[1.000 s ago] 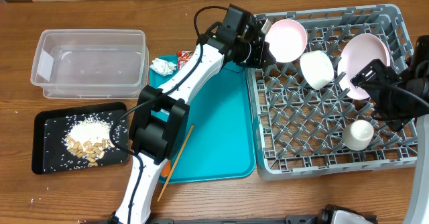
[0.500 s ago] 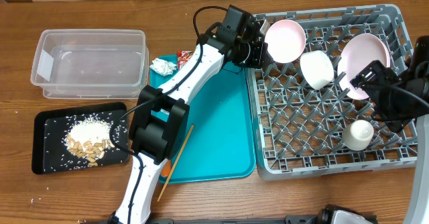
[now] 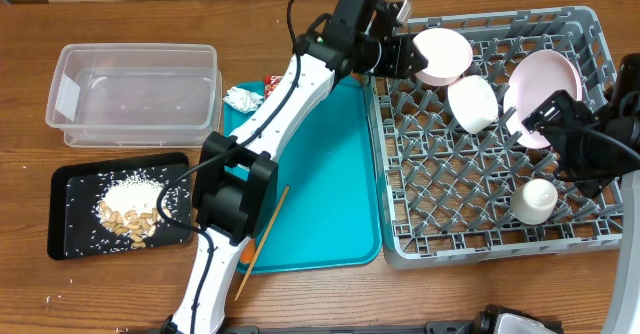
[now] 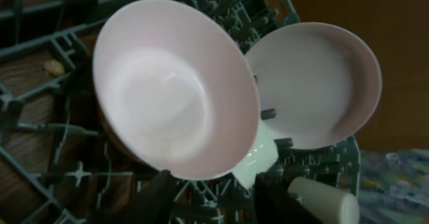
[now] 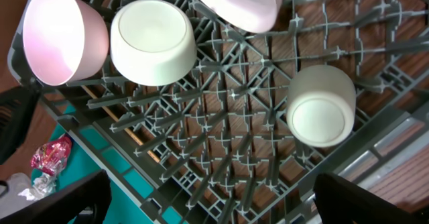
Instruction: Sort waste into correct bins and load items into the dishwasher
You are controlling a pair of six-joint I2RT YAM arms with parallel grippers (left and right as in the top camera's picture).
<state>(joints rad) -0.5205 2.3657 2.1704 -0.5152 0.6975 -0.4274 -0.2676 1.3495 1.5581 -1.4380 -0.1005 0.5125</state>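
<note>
My right gripper needs to move outward and to the left in the overhead view and come down onto the pink bowl's rim by the upturned bowl, as that rim is clear.
A pink bowl leans on its edge among the pegs at the back left of the grey dishwasher rack. My left gripper is open just left of its rim. Farther along the rack stand an upturned bowl, a large plate and a small cup. My right gripper hangs wide open and unloaded above the rack's right side. A chopstick lies across the teal tray's front edge.
A crumpled tissue and a red wrapper lie at the teal tray's back left corner. The clear tub stands at the far left. In front of it, the black tray holds food scraps.
My left gripper has opened and let go of the bowl. The bowl has shifted right and now leans on the pegs. The right arm has stayed still.
</note>
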